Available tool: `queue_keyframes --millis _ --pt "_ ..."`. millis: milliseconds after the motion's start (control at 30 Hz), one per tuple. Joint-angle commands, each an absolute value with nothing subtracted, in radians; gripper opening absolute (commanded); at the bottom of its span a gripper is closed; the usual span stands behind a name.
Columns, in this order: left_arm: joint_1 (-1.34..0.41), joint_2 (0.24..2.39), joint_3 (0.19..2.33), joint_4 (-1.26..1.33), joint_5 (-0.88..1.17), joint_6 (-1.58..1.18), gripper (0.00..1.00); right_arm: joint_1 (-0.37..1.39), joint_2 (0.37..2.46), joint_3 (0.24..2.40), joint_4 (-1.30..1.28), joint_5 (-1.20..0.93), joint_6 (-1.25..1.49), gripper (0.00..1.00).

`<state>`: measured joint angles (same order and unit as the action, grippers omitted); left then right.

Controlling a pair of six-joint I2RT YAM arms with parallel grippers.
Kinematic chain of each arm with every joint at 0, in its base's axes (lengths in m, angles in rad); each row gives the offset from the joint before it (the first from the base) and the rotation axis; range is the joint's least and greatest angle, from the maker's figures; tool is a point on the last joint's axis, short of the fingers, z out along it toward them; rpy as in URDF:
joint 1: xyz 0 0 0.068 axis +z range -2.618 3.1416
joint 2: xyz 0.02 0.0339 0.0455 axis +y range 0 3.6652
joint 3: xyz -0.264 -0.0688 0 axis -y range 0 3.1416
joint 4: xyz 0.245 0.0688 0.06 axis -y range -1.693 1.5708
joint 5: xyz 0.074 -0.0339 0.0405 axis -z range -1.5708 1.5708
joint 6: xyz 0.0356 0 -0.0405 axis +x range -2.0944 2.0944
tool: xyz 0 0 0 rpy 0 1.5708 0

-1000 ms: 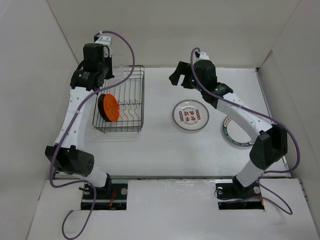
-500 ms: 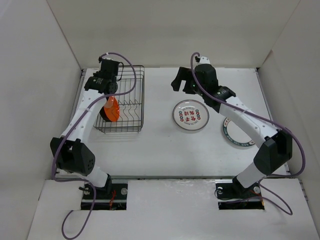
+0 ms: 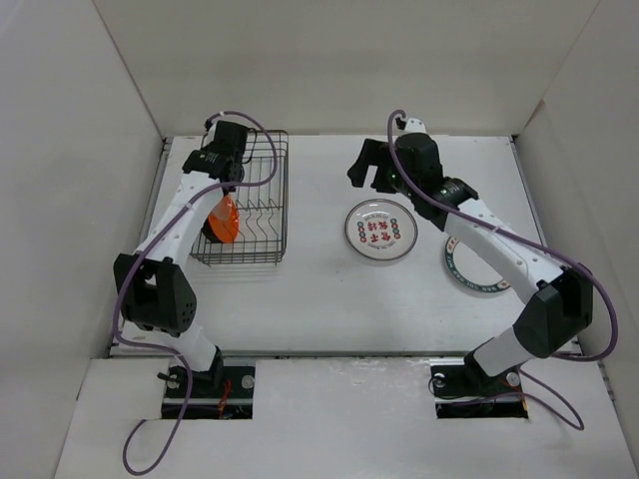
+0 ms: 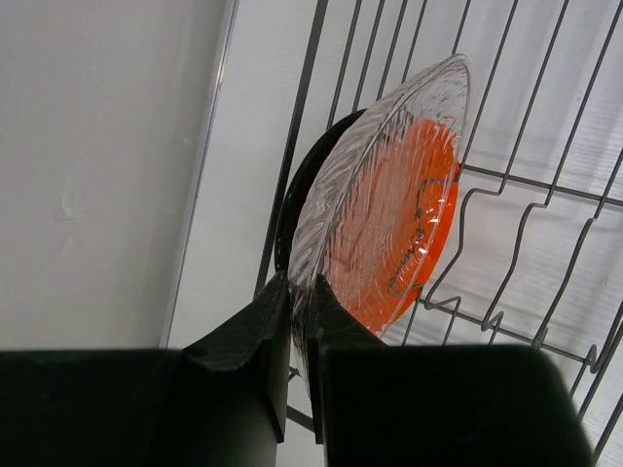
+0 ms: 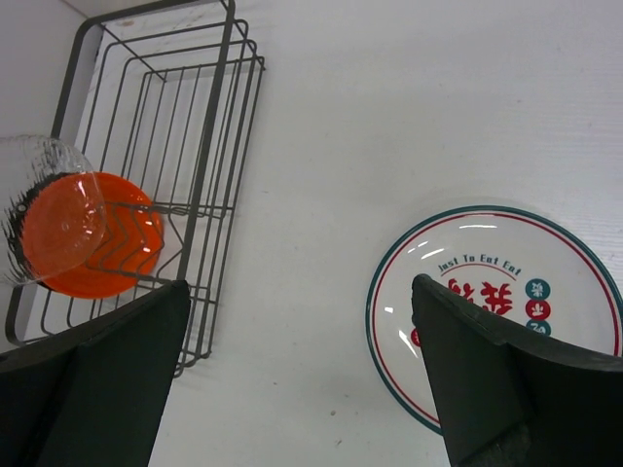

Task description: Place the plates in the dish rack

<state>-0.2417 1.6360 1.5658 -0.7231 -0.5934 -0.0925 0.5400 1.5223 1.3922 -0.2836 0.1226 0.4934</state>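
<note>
I should next lower the glass plate (image 4: 389, 146), still held high in my left gripper, into the rack slot (image 4: 443, 243) beside the orange plate and release the plate's rim, because the slot is below.
The dark wire dish rack (image 3: 262, 205) stands at the left of the table. An orange plate (image 3: 226, 222) stands on edge in it, with a black plate (image 4: 300, 190) just behind it. My left gripper (image 4: 297, 292) is shut on the rim of the clear glass plate (image 4: 389, 146) and holds it upright in the rack, right in front of the orange plate. My right gripper (image 3: 367, 165) is open and empty above the table, behind the white plate with red characters (image 3: 380, 231). The larger green-rimmed plate (image 3: 469, 271) lies to the right, partly under my right arm.
White walls enclose the table on three sides; the left wall (image 4: 97, 165) is close beside the rack. The right wrist view shows the rack (image 5: 209, 146), the glass plate (image 5: 39, 195) over the orange one, and bare table between the rack and the red-character plate (image 5: 506, 311).
My left gripper has come down from above the rack's far left corner into the rack, carrying the glass plate to the orange plate. My right gripper has shifted slightly right.
</note>
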Motion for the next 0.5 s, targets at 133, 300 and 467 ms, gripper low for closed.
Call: queue_keyframes --millis 133,300,467 --pt "-0.249 1.643 1.565 -0.713 -0.572 -0.127 0.00 0.520 1.466 1.384 -0.252 0.100 0.486 1.00" --pt "-0.258 1.643 1.545 -0.713 -0.563 -0.127 0.00 0.511 1.466 1.374 -0.252 0.091 0.477 1.00" --pt "-0.258 1.643 1.513 -0.713 -0.545 -0.127 0.04 0.511 1.466 1.374 -0.242 0.081 0.477 1.00"
